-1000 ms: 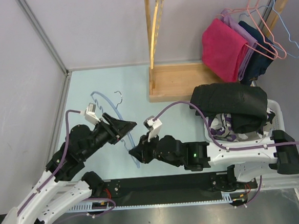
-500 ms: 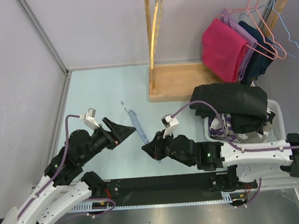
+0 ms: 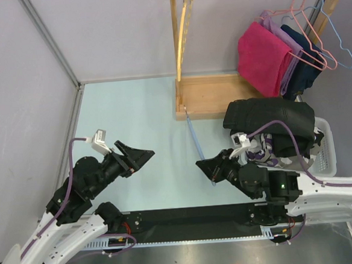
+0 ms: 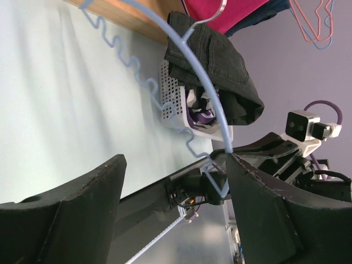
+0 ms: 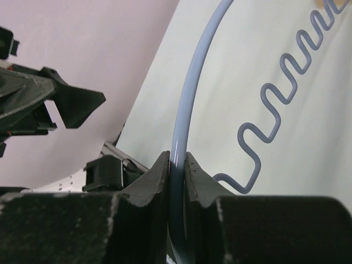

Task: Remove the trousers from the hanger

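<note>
I will next carry the light blue hanger up and outward with my right gripper to the rack's top bar beside the yellow hanger and let go of it there, because the trousers are off.
My right gripper is shut on a light blue wire hanger and holds it bare above the table, seen edge-on from above. The rod passes between its fingers, and the wavy lower bar hangs to the right. The black trousers lie heaped on the white basket at the right. My left gripper is open and empty at the left, apart from the hanger. In the left wrist view the hanger and the trousers show beyond the open jaws.
A wooden rack stands at the back with a yellow hanger. Pink, purple and navy clothes hang on pink and blue hangers at the back right. The basket also holds patterned cloth.
My right arm has carried the blue hanger rightward, from near the left gripper to the table's middle. The left gripper has let go of it and drawn back a little to the left.
</note>
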`<state>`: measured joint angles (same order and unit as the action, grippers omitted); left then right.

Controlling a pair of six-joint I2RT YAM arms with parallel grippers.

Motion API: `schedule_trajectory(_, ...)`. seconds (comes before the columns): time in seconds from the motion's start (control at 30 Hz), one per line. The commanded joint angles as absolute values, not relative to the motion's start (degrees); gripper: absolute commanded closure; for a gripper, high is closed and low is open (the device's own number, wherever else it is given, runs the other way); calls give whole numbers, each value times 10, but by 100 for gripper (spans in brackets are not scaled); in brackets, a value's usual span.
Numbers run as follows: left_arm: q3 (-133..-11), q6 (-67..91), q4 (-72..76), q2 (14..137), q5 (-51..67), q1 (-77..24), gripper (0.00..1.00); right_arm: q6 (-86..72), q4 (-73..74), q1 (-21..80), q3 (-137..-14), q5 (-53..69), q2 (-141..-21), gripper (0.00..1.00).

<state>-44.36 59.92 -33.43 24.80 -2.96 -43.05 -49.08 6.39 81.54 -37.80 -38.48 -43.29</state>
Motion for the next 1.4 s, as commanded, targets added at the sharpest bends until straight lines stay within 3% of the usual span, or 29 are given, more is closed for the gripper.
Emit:
schedule_trajectory(0.0, -467, 572, -336, 240, -49, -431, 22, -454, 40, 818, -380, -478, -380, 100)
schedule_trajectory(0.27, -468, 563, -337, 243, -47, -431, 22, -325, 79, 760, -482, -518, -378, 100)
schedule_trajectory(0.53, -468, 542, -338, 242, -36, -431, 22, -252, 70, 555, -610, -316, -460, 100)
schedule_trajectory(0.7, -468, 525, -347, 240, -28, -430, 17, -236, 22, 435, -675, -176, -518, 100)
schedule_trajectory(1.37, -488, 454, -389, 229, -42, -431, 15, -210, -77, 347, -856, -62, -726, 100)
